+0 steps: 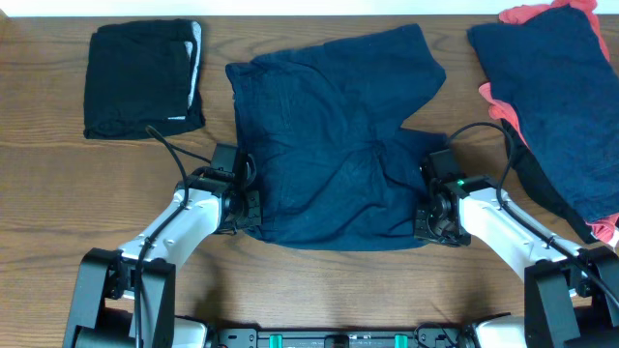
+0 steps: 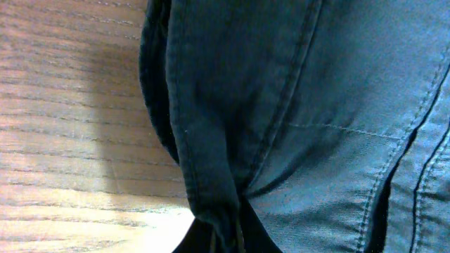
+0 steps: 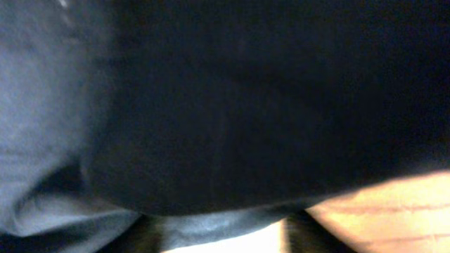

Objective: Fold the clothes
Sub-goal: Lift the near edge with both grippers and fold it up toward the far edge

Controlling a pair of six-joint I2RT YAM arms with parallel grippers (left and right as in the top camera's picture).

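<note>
I should next lift the pinched edge of the shorts with my left gripper, carry it outward toward their far corner [image 1: 239,77] and release it there, as the shorts [image 1: 329,145] lie spread.
A pair of dark navy shorts [image 1: 329,145] lies spread in the middle of the table. My left gripper [image 1: 242,208] sits at its lower left edge. In the left wrist view the navy shorts [image 2: 295,105] gather into a pinch where the left gripper [image 2: 228,240] is shut on them. My right gripper [image 1: 426,217] is at the lower right corner. In the right wrist view the shorts' hem [image 3: 225,225] runs across the gap of the right gripper [image 3: 218,237], whose two dark fingers [image 3: 309,235] stand apart on either side.
A folded black garment with a pale grey stripe [image 1: 140,77] lies at the back left. A pile of navy [image 1: 561,97] and coral-red [image 1: 527,14] clothes lies at the right edge. Wooden table [image 1: 58,193] shows around them.
</note>
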